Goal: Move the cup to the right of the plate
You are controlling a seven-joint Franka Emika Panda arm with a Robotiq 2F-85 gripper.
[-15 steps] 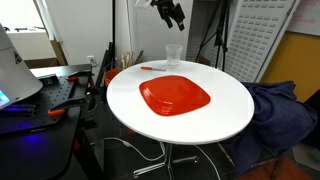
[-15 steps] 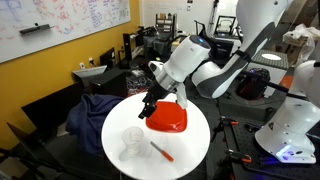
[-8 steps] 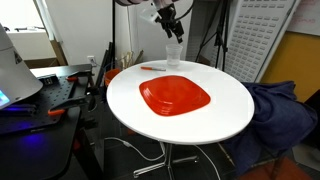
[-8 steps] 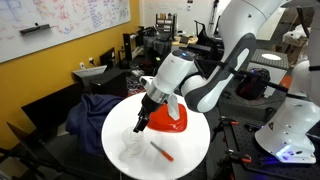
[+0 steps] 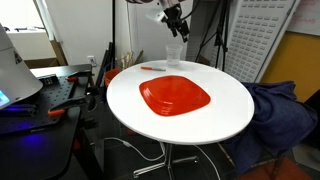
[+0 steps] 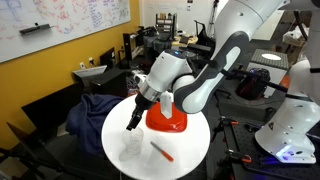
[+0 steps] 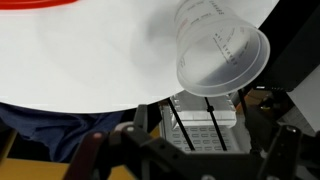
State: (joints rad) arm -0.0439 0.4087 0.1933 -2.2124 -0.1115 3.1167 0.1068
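My gripper goes down almost straight toward the cup next and sets its fingers astride the cup's rim [image 5: 175, 44] [image 7: 226, 64], since the cup's opening faces up.
The clear cup [image 5: 173, 54] stands upright near the far edge of the round white table [image 5: 232, 112], beyond the red-orange plate [image 5: 175, 95]. In an exterior view the cup [image 6: 131, 146] is on the near side, apart from the plate [image 6: 170, 122]. My gripper [image 5: 177, 24] hangs just above the cup, open and empty; it also shows in an exterior view [image 6: 133, 121]. In the wrist view the cup [image 7: 221, 55] fills the upper right, a strip of the plate [image 7: 40, 4] runs along the top edge, and my spread jaws [image 7: 195, 150] are dark at the bottom.
A thin orange pen [image 5: 153, 68] lies by the cup, also seen in an exterior view [image 6: 161, 152]. A dark blue cloth [image 5: 282, 108] is draped beside the table. A cluttered desk [image 5: 40, 95] stands on one side, and a white robot base [image 6: 290, 130] on another.
My gripper has come slightly down and across to just over the cup. The cup, plate and pen have not moved.
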